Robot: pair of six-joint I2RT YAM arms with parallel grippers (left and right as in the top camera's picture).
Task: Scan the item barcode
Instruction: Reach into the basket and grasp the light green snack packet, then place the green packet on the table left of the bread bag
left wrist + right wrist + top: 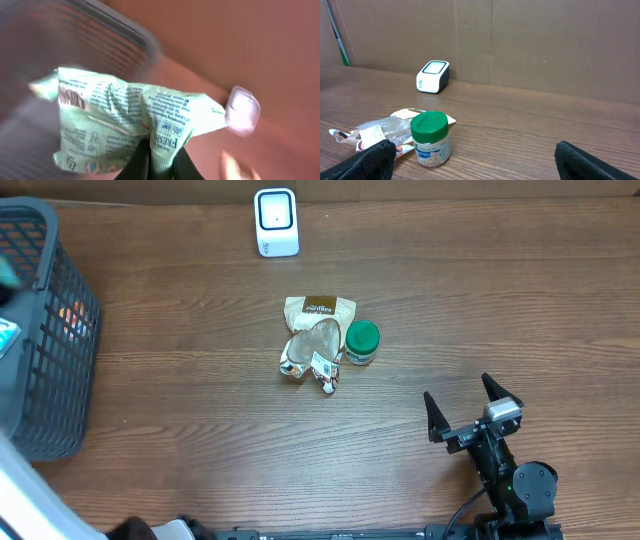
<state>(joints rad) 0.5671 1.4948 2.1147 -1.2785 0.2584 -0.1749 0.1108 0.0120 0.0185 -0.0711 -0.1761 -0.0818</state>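
Bare tabletop beside the brown pouch [250, 358] is below, toward the right in the overhead view. I need to lower my left gripper that way next and let go of the packet.
In the left wrist view my left gripper [160, 156] is shut on a corner of a crumpled pale green packet [120, 120] covered in printed text, lifted off the table. The white barcode scanner [242, 110] shows blurred to the right of the packet. It stands at the table's far edge [276, 222], also seen from the right wrist [433, 76]. My right gripper [472, 408] rests low at the front right, open with nothing between its fingers [475, 152]. From overhead, the left gripper itself is out of view.
A dark mesh basket [40, 330] stands at the left edge, blurred behind the packet [90, 35]. Mid-table lie a brown pouch and a clear crumpled bag [318, 340], beside a green-lidded jar [361, 340]. The jar [431, 139] sits just ahead of my right gripper's left finger.
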